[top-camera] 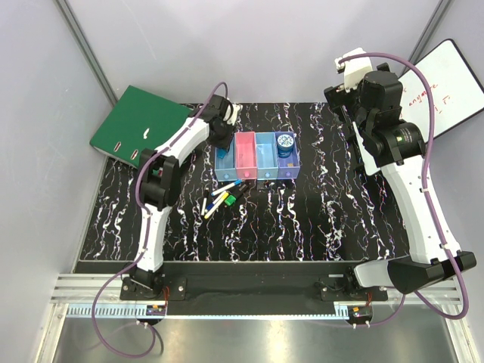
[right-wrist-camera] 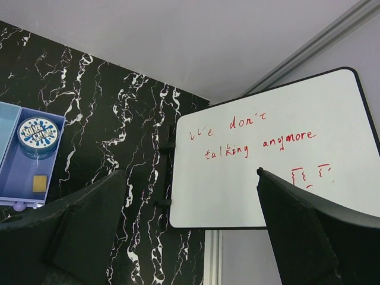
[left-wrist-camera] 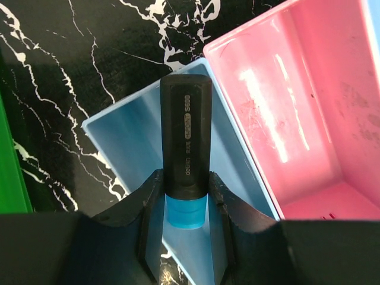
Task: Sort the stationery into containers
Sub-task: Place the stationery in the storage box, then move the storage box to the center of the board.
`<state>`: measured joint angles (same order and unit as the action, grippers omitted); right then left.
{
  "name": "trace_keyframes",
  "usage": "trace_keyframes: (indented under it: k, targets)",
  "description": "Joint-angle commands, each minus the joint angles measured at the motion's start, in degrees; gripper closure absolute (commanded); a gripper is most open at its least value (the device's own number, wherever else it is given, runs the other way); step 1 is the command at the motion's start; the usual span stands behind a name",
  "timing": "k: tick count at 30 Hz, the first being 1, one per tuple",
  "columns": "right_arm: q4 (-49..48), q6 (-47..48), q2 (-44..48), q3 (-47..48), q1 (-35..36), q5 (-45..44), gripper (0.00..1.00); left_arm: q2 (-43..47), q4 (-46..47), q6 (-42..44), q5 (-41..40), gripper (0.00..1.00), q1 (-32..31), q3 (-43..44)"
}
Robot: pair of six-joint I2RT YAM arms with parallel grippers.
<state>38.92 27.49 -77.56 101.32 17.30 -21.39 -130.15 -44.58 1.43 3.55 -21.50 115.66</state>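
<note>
My left gripper will next bring the black marker down into the light blue bin (top-camera: 225, 163) nearest the green ring binder, and then it will let the marker go.
My left gripper (left-wrist-camera: 185, 196) is shut on a black marker with a blue end (left-wrist-camera: 186, 142), held just above the leftmost light blue bin (left-wrist-camera: 119, 130). The pink bin (left-wrist-camera: 297, 107) beside it shows nothing inside. From above, the left gripper (top-camera: 221, 140) hangs over the left end of the row of containers (top-camera: 257, 175). A round blue tin (top-camera: 285, 144) sits in the purple bin (top-camera: 289, 168). Several loose pens (top-camera: 221, 198) lie on the table in front of the bins. My right gripper (top-camera: 349, 106) is raised at the back right, open and holding nothing. Its wrist view shows the tin (right-wrist-camera: 38, 135).
A large green ring binder (top-camera: 138, 125) lies at the back left corner, close to my left arm. A whiteboard with red writing (top-camera: 442, 87) leans at the back right, beside my right arm. A small yellow piece (right-wrist-camera: 40, 183) lies in the purple bin near the tin.
</note>
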Motion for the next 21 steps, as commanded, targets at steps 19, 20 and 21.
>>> trace_keyframes:
  k: [19, 20, 21]
  targets:
    - [-0.42, -1.29, -0.13, 1.6, 0.28, 1.79, 0.0, 4.99, 2.21, -1.08, 0.66, 1.0, -0.56, -7.81]
    - [-0.42, -1.29, -0.22, 1.69, 0.28, 1.87, 0.0, 4.73, 2.21, -1.08, 0.75, 0.96, -0.65, -7.64]
    - [-0.42, -1.29, -0.14, 1.69, 0.28, 1.88, 0.0, 4.64, 2.21, -0.99, 0.93, 0.78, -0.65, -7.55]
